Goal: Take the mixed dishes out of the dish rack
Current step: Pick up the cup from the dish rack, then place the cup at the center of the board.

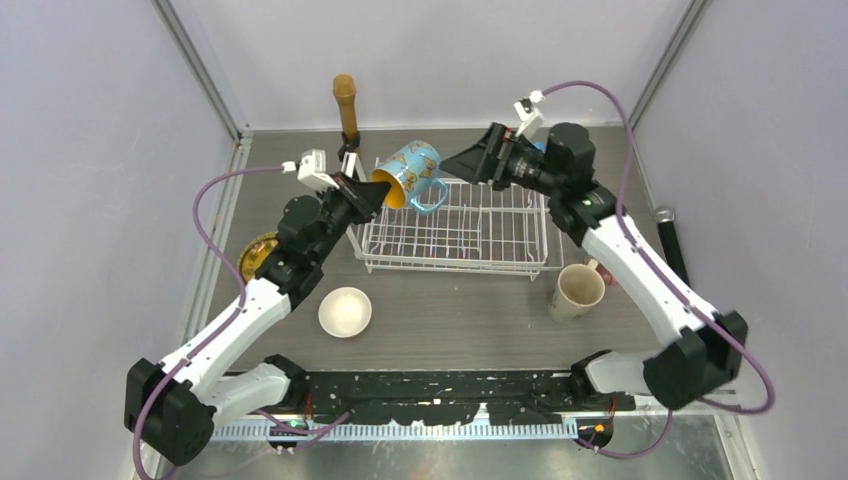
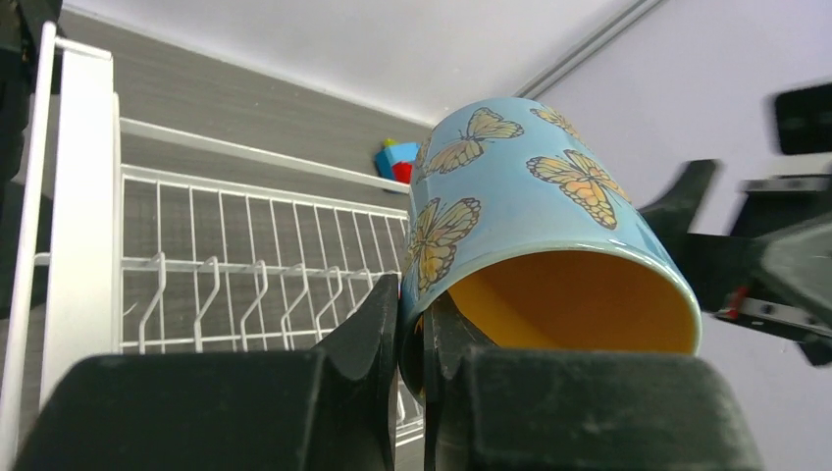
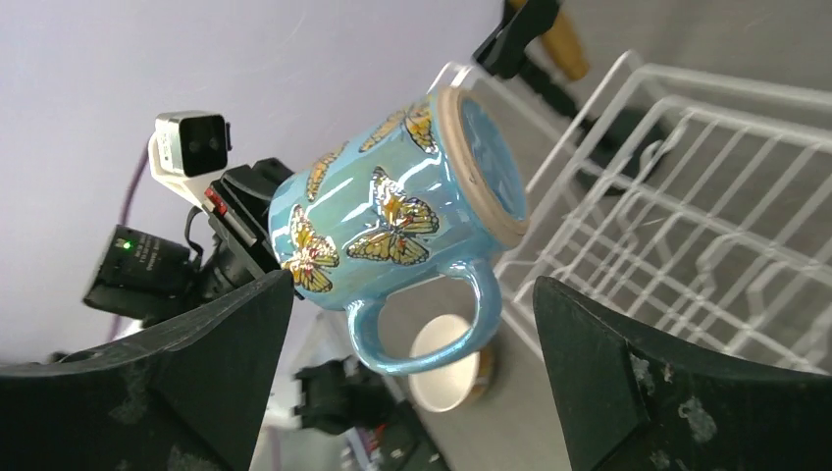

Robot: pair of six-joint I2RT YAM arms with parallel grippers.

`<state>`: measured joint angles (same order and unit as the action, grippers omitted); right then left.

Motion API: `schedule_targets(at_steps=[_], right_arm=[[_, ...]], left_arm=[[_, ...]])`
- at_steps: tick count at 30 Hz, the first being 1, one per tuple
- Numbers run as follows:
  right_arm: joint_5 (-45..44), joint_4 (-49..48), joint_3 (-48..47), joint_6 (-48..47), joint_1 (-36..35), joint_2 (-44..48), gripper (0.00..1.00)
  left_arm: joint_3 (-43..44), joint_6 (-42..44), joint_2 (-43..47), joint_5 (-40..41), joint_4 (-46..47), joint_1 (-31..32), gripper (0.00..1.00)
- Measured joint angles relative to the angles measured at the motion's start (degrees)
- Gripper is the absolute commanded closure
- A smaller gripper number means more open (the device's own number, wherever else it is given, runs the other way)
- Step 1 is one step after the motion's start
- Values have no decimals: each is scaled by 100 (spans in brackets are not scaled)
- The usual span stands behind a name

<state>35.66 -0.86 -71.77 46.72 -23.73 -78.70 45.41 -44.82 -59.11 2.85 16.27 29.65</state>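
Note:
My left gripper moves down and back next, turning the mug upright, then releases it. The bare tabletop by the cream mug lies below and back from it.
My left gripper (image 1: 366,195) is shut on the rim of the blue butterfly mug (image 1: 415,175), one finger inside its orange interior. It holds the mug on its side in the air above the left end of the white wire dish rack (image 1: 455,232). The left wrist view shows the gripper (image 2: 417,324), the mug (image 2: 549,226) and the rack (image 2: 245,285) below. My right gripper (image 1: 458,165) is open and empty just right of the mug. In the right wrist view its spread fingers (image 3: 412,294) flank the mug (image 3: 402,216) and its handle without touching.
On the table stand a white bowl (image 1: 345,311) in front of the rack, a cream mug (image 1: 577,290) at the right, and a golden plate (image 1: 258,250) partly under my left arm. A brown stick (image 1: 345,105) stands behind the rack. A blue-and-red block (image 2: 395,162) lies at the back.

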Motion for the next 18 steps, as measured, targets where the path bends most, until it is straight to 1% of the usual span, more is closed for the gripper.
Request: schedule_targets(at_steps=[2, 6, 9, 14, 18], right_arm=[[-531, 413, 98, -551, 28, 498, 0], [-1147, 686, 352, -1220, 52, 1202, 0], [-1628, 820, 529, -1539, 44, 1410, 0], [-2706, 1126, 1040, -1971, 44, 1681, 0], [-3626, 1436, 1344, -2218, 44, 2000, 0]], left_arm=[[-15, 28, 24, 17, -166, 2, 100], [-17, 26, 28, 20, -339, 2, 100], [2, 31, 28, 11, -577, 2, 100], [164, 203, 33, -33, -1279, 2, 100], [616, 603, 11, -503, -2149, -4, 100]])
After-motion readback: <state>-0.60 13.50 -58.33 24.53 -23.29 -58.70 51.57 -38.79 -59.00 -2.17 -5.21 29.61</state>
